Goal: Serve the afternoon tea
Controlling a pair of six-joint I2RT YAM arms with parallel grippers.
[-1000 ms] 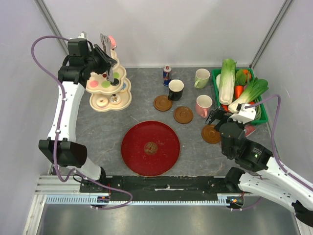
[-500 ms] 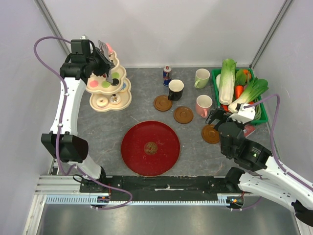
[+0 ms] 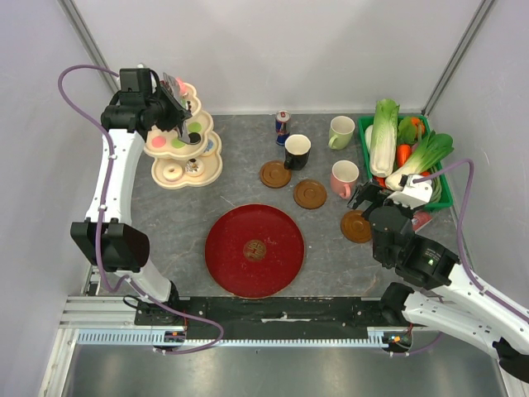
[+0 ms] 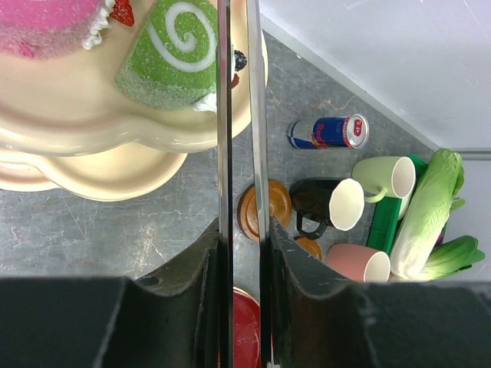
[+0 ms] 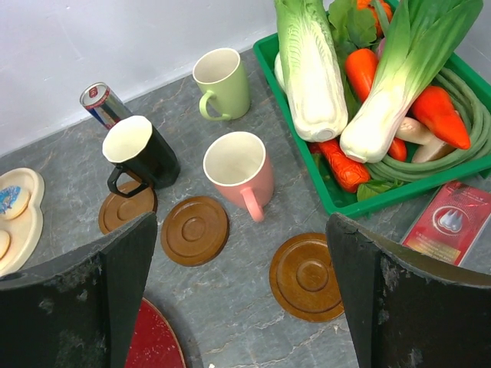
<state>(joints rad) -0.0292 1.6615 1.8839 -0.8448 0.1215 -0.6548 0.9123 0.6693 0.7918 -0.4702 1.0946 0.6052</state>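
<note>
The bare tabletop (image 3: 179,230) beside the red plate lies back and below my left gripper. I need to move this gripper back and down next, to release the tongs on that spot.
My left gripper (image 3: 175,101) (image 4: 242,230) is shut on thin metal tongs (image 4: 224,115), whose two blades run up over the top tier of the cream pastry stand (image 3: 207,169). A green swirl roll (image 4: 169,54) lies just left of the blades, with a pink pastry (image 4: 54,23) beside it. The black mug (image 3: 297,150), pink mug (image 3: 344,177) and pale green mug (image 3: 340,131) stand at the right. My right gripper (image 3: 368,198) (image 5: 242,226) hangs open above the table, near the pink mug (image 5: 239,172).
Three brown coasters (image 3: 275,174) (image 3: 310,193) (image 3: 357,226) lie around the mugs. A red plate (image 3: 273,265) sits at the front centre. A drink can (image 3: 283,126) stands at the back, and a green crate of toy vegetables (image 3: 445,194) at the right wall.
My left gripper has come down over the stand's top tier with the tongs. The right arm has not moved.
</note>
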